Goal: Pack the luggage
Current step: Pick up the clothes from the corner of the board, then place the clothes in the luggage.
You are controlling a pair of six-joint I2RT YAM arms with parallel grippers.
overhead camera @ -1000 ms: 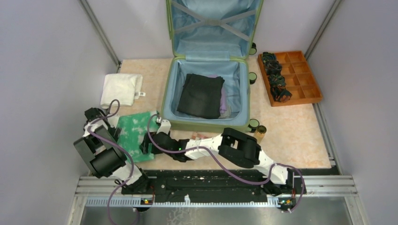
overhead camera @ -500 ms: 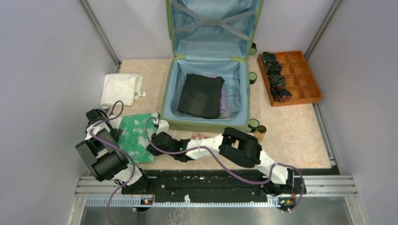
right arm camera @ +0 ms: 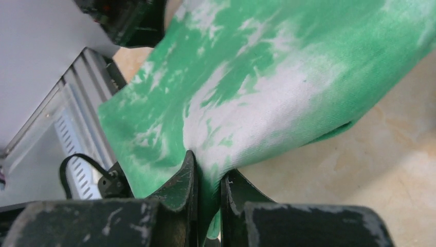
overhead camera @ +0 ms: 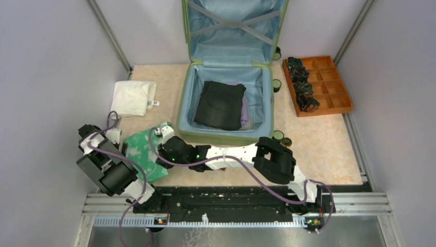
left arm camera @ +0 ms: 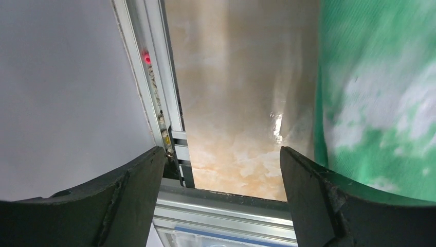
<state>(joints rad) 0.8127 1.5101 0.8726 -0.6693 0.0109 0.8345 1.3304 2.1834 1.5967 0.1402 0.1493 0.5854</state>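
The luggage's side is in the way, so my right gripper needs to move up, then outward over the black folded garment (overhead camera: pixel 221 104) and let go of the tie-dye cloth there.
The luggage (overhead camera: pixel 226 137) lies open at the back middle, its lid (overhead camera: pixel 234 25) upright against the wall. A black folded garment (overhead camera: pixel 221 104) lies inside on a purple one (overhead camera: pixel 246 111). A green-and-white tie-dye cloth (overhead camera: pixel 139 150) lies on the table left of the luggage's near corner. My right gripper (overhead camera: pixel 165 139) is shut on this cloth's edge (right arm camera: pixel 267 77), with the fabric pinched between its fingers and raised a little off the table. My left gripper (left arm camera: pixel 222 154) is open and holds nothing, above bare table between the left wall and the cloth (left arm camera: pixel 380 103).
A folded white towel (overhead camera: pixel 133 98) lies at the back left. An orange compartment tray (overhead camera: pixel 334 90) with dark items (overhead camera: pixel 301 85) sits at the right. A small brown cylinder (overhead camera: pixel 285 141) stands by the luggage's near right wheel. Walls close in on both sides.
My right gripper shut on the cloth's edge and moved up a little, lifting the cloth where it is pinched. My left gripper opened wider and drew left, off the cloth.
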